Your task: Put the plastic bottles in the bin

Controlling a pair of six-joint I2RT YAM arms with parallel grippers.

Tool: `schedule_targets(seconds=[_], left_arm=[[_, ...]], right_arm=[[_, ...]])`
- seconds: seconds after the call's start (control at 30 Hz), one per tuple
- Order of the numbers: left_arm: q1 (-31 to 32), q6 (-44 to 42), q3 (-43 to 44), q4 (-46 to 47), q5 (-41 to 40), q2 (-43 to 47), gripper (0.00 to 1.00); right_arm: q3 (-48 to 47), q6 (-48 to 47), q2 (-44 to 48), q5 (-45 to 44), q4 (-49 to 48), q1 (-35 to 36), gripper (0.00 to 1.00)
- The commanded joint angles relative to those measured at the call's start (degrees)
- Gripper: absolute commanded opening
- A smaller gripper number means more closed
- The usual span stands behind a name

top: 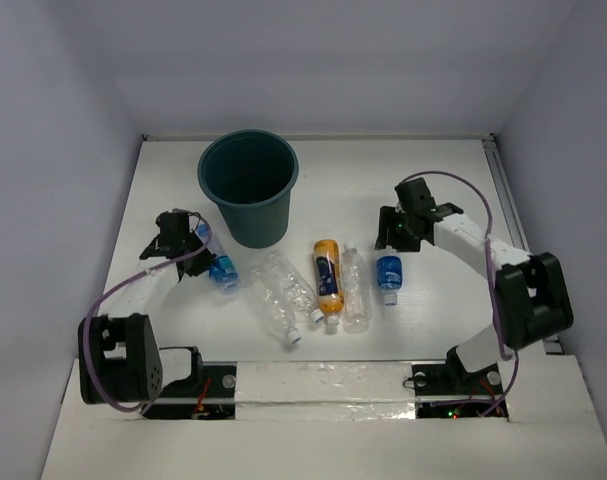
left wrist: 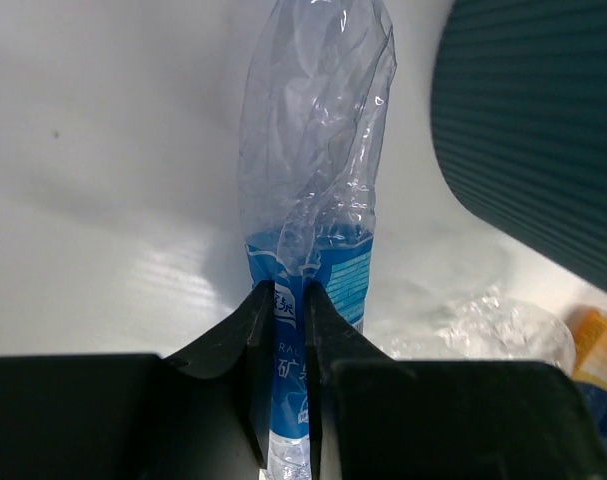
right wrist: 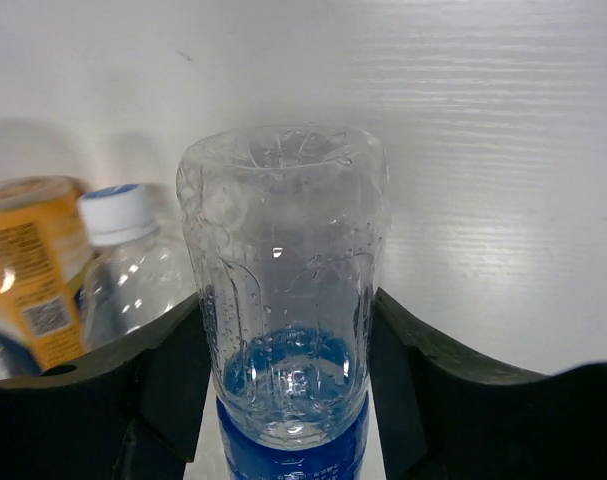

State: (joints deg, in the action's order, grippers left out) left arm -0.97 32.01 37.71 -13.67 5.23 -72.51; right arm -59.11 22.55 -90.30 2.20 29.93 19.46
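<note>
The bin's opening (top: 248,168) is higher and left in the top view, so my right gripper should next lift, swing over the bin's rim and release the bottle.
The dark teal bin (top: 248,185) stands at the back centre, and its ribbed wall (left wrist: 543,130) fills the upper right of the left wrist view. My left gripper (top: 190,243) (left wrist: 288,300) is shut on a crushed bottle with a blue label (top: 215,262) (left wrist: 313,200) lying left of the bin. My right gripper (top: 388,240) (right wrist: 283,310) holds another blue-labelled bottle (top: 388,272) (right wrist: 283,260) up off the table, with a finger against each side. Between the arms lie a clear crinkled bottle (top: 278,295), an orange bottle (top: 328,275) and a clear bottle (top: 354,290).
White walls close the table on three sides. A rail (top: 503,190) runs along the right edge. The orange bottle (right wrist: 23,270) and a white-capped clear bottle (right wrist: 123,260) lie just left of my right gripper. A crinkled bottle (left wrist: 483,325) lies right of my left gripper.
</note>
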Motion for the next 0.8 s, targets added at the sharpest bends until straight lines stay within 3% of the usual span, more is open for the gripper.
schedule_targets(seconds=[0.0,0.17,0.3,0.5,0.77], left_arm=[[-0.3,0.2,-0.5,-3.7,1.0,7.1,0.0],[-0.3,1.0,3.5,-10.7,1.2,16.8,0.0],[-0.3,3.8,6.5,-13.8,1.6,22.4,0.0],[2.2,5.2,14.7,-19.9,0.1,25.8,0.0],[4.6,6.3,29.7,-24.0,-1.9,26.2,0.0]], right_arm=[[-4.8,0.8,9.6,-3.7,2.8,-0.2,0.4],[-13.1,6.0,17.6,6.1,0.6,0.6,0.38],[-22.2,13.6,16.5,11.9,-6.6,4.4,0.41],[-42.9,20.1,2.1,10.9,-14.8,11.2,0.41],[-66.5,25.5,-18.6,-1.4,-17.5,15.2,0.43]])
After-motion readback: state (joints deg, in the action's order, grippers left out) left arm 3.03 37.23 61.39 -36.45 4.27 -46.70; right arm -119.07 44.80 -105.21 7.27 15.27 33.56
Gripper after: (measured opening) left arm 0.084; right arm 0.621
